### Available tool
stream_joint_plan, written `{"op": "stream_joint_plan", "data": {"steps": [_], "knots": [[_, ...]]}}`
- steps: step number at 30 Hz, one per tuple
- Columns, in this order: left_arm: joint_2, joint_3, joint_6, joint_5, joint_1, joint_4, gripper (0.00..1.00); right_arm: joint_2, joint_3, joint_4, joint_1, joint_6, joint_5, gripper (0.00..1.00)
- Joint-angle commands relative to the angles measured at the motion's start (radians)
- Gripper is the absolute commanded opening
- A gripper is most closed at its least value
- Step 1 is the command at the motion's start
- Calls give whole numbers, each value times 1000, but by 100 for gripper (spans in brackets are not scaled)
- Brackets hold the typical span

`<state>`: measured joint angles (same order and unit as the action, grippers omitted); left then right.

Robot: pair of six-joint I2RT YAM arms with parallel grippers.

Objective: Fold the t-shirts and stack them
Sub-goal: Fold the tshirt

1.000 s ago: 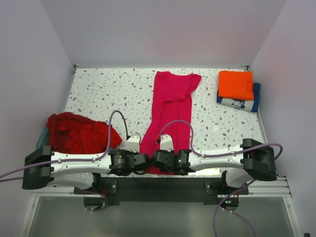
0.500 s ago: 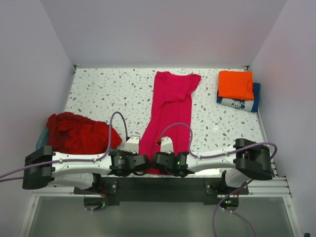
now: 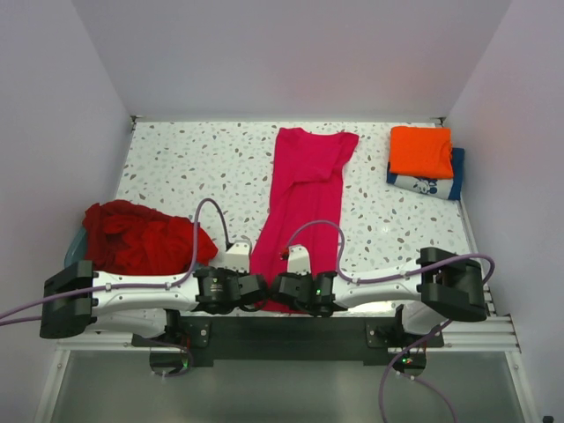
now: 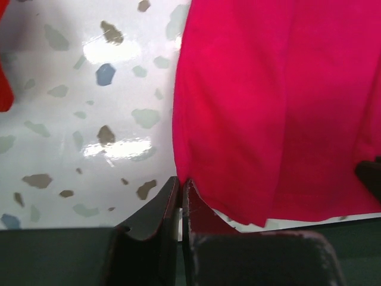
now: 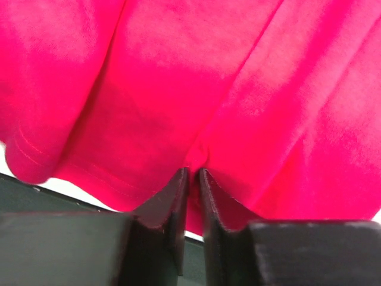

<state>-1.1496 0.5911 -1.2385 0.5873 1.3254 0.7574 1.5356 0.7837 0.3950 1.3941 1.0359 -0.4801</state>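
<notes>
The hem's corner goes up with my left gripper next, swings to the right in the top view and comes free upon the hem's middle [image 3: 280,306] [image 4: 342,201]. This hem flares wide.
The magenta-pink t-shirt [image 3: 300,189] lies folded into a long strip down the middle of the table, its hem at the near edge. My left gripper [image 3: 257,291] is shut on the hem's left corner; in the left wrist view the gripper [image 4: 180,183] pinches the magenta cloth [image 4: 268,107]. My right gripper [image 3: 276,289] is shut on a pinch of the same hem just to the right; in the right wrist view the gripper [image 5: 194,174] holds the magenta cloth [image 5: 202,77]. A folded orange t-shirt [image 3: 421,150] lies on the folded navy t-shirt [image 3: 441,184] at the back right.
Crumpled dark red t-shirts [image 3: 141,236] are heaped at the left, over a pale blue tub [image 3: 74,241]. The speckled tabletop [image 3: 194,167] is walled at the back and both sides. Both arms stretch along the near edge.
The right arm's elbow has drawn slightly inward to the left. The left gripper stays shut on the magenta hem, and the right one has come down and closed on it; the shirt has hardly moved.
</notes>
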Motion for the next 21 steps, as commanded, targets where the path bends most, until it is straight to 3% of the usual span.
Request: {"op": "stream_joint_plan", "data": {"steps": [1, 2, 3, 15, 21], "knots": [[18, 33, -24, 11, -6, -133, 6, -23, -3, 41, 20, 35, -9, 11], [17, 33, -24, 11, -5, -133, 6, -28, -11, 41, 19, 38, -9, 2], [16, 35, -24, 11, -6, -133, 6, -34, -12, 41, 20, 41, -9, 0], [5, 38, -21, 8, -8, -132, 6, -183, -14, 30, 26, 35, 18, 0], [7, 44, -19, 8, -8, -130, 6, -140, -23, -19, 28, 27, 95, 0]]}}
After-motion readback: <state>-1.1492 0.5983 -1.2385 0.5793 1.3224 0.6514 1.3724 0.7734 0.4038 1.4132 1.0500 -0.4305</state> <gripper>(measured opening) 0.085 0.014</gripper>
